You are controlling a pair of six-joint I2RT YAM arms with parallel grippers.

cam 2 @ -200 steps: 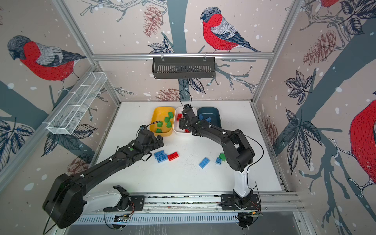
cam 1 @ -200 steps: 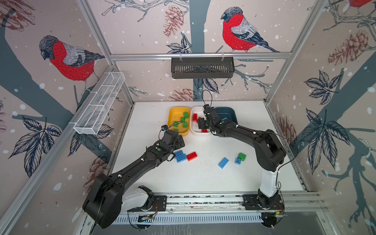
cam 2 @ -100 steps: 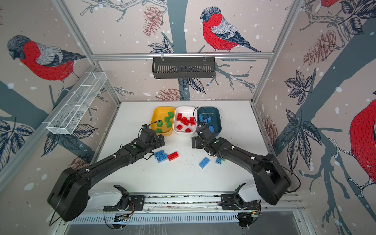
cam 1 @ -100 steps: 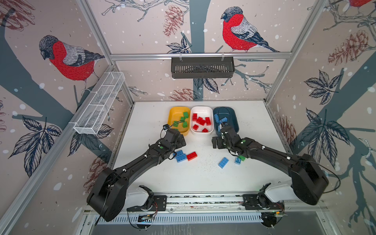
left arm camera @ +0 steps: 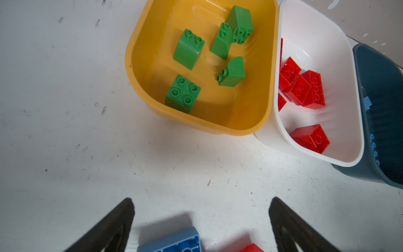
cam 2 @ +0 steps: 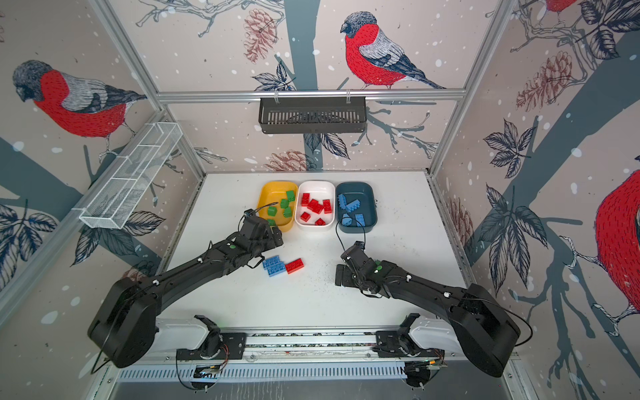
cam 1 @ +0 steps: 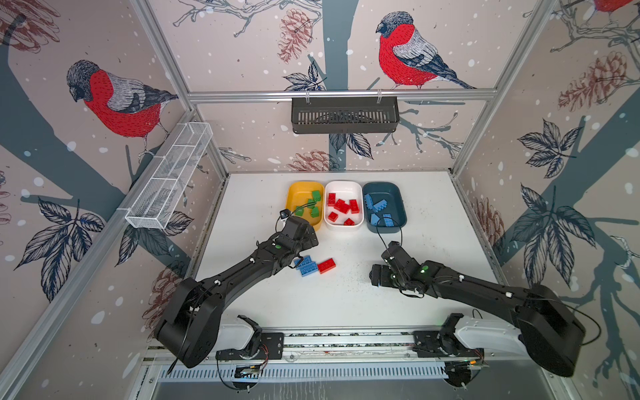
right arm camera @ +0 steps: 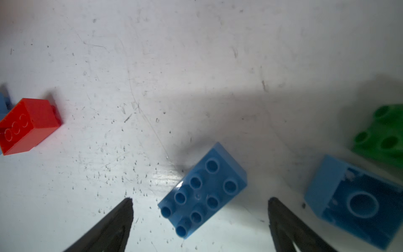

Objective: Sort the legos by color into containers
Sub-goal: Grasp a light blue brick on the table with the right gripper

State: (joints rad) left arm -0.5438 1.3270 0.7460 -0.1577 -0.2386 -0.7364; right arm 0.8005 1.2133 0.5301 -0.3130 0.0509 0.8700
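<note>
The studded blue brick (right arm camera: 203, 191) lies slanted to the open fingers, so the right gripper needs to turn to match the brick's long sides, go down around them and close.
At the back stand three containers: a yellow tub (cam 1: 289, 204) with green legos (left arm camera: 188, 49), a white tub (cam 1: 343, 183) with red legos (cam 1: 343, 206), and a teal tub (cam 1: 401, 207) with blue legos (cam 1: 379, 206). My left gripper (left arm camera: 201, 200) is open and empty, low over the table in front of the yellow tub. Loose blue bricks (cam 1: 306, 267) and a red brick (cam 1: 326, 265) lie just in front of its fingers. My right gripper (right arm camera: 200, 199) is open, straddling a studded blue brick (right arm camera: 202, 189) without touching it. An upturned blue brick (right arm camera: 357, 203) and a green brick (right arm camera: 383, 135) lie beside it.
A white wire mesh basket (cam 1: 169, 180) hangs on the left wall. A dark slatted basket (cam 1: 344, 114) hangs on the back rail. In both top views the right arm hides the bricks under it.
The right gripper pulled back from the white tub, opened, and swung down to the front right over the blue brick. The left arm has barely moved.
</note>
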